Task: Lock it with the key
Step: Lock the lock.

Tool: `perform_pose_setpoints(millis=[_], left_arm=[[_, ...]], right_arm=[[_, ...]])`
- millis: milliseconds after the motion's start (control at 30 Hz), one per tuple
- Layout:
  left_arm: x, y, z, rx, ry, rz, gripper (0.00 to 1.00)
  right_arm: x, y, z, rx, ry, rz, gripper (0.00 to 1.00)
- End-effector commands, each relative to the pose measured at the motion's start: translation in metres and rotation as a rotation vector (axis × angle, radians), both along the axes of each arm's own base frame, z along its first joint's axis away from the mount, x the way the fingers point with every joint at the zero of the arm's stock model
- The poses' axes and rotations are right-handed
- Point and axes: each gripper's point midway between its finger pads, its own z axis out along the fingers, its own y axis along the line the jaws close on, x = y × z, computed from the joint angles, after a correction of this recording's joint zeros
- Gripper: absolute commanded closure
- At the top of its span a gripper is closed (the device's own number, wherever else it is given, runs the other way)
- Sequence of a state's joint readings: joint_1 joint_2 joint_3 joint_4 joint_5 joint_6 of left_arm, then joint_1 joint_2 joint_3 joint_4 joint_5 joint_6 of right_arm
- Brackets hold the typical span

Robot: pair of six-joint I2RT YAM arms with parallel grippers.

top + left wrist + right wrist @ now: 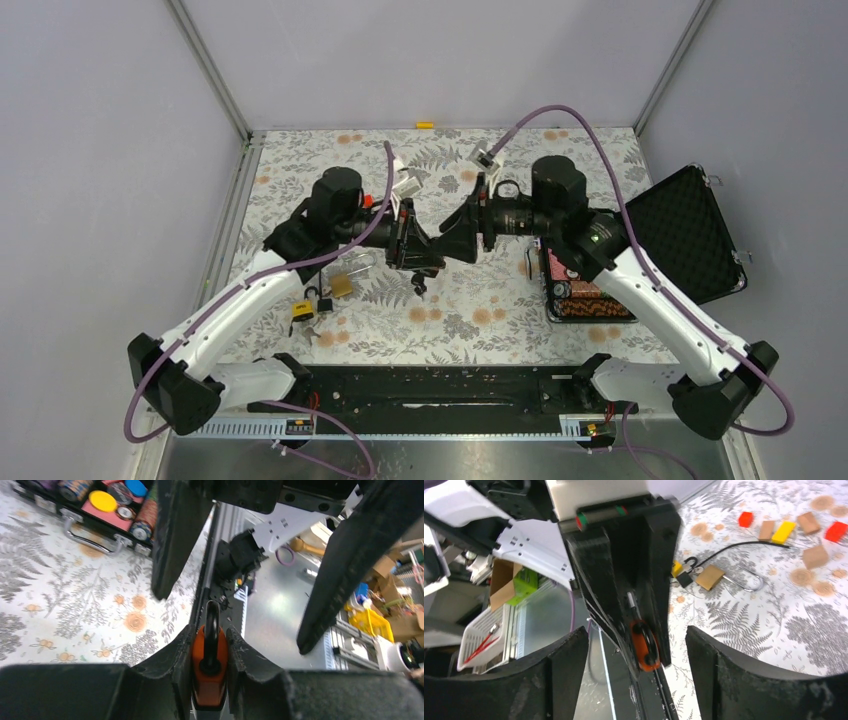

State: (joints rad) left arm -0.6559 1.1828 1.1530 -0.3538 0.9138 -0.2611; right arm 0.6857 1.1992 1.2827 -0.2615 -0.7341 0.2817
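I need to move my left gripper outward next, toward the open black case and down to the cloth beside it, and let go of the padlock there, because that cloth is bare.
My left gripper (424, 256) is shut on an orange padlock (210, 666) with a black shackle, and holds it above the table's middle. In the left wrist view (210, 636) the lock sits upright between the two pads. My right gripper (463, 238) is open and faces the left one, its fingers on either side of the left gripper's tip without touching. In the right wrist view (636, 640) the padlock (644, 646) shows between the left fingers, with a thin silver piece (631, 601) above it. I cannot tell whether that is the key.
A brass padlock (342, 285), a small yellow padlock (302, 310) and a black one (325, 303) lie at the left front. An open black case (690, 235) with poker chips (585, 292) stands at the right. Coloured blocks (784, 530) lie on the patterned cloth.
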Motion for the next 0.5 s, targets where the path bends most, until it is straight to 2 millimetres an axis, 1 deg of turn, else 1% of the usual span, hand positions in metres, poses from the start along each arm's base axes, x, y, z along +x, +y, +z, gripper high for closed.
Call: perform_pose_setpoints(millis=[0, 67, 100, 133, 167, 267, 333, 400, 467], left_arm=[[0.022, 0.0, 0.054, -0.17, -0.146, 0.174, 1.0], [0.042, 0.001, 0.074, -0.244, -0.142, 0.307, 1.0], [0.049, 0.001, 0.086, -0.292, -0.134, 0.352, 1.0], [0.054, -0.001, 0.095, -0.337, -0.117, 0.38, 1.0], [0.056, -0.002, 0.106, -0.396, -0.108, 0.391, 1.0], [0.054, -0.008, 0.132, -0.523, -0.122, 0.367, 1.0], [0.053, -0.012, 0.143, -0.559, -0.146, 0.349, 1.0], [0.051, -0.016, 0.151, -0.579, -0.171, 0.335, 1.0], [0.051, -0.018, 0.157, -0.604, -0.192, 0.328, 1.0]], right_arm=[[0.019, -0.021, 0.032, 0.166, -0.046, -0.201, 0.2], [0.02, -0.027, 0.039, 0.251, -0.099, -0.238, 0.15], [0.018, -0.027, 0.039, 0.285, -0.107, -0.239, 0.14], [0.018, -0.028, 0.045, 0.335, -0.127, -0.245, 0.13], [0.017, -0.028, 0.047, 0.366, -0.126, -0.242, 0.12], [0.015, -0.023, 0.05, 0.445, -0.098, -0.215, 0.11], [0.013, -0.017, 0.049, 0.484, -0.085, -0.171, 0.11], [0.014, -0.014, 0.05, 0.505, -0.078, -0.153, 0.13], [0.013, -0.012, 0.052, 0.522, -0.087, -0.136, 0.19]])
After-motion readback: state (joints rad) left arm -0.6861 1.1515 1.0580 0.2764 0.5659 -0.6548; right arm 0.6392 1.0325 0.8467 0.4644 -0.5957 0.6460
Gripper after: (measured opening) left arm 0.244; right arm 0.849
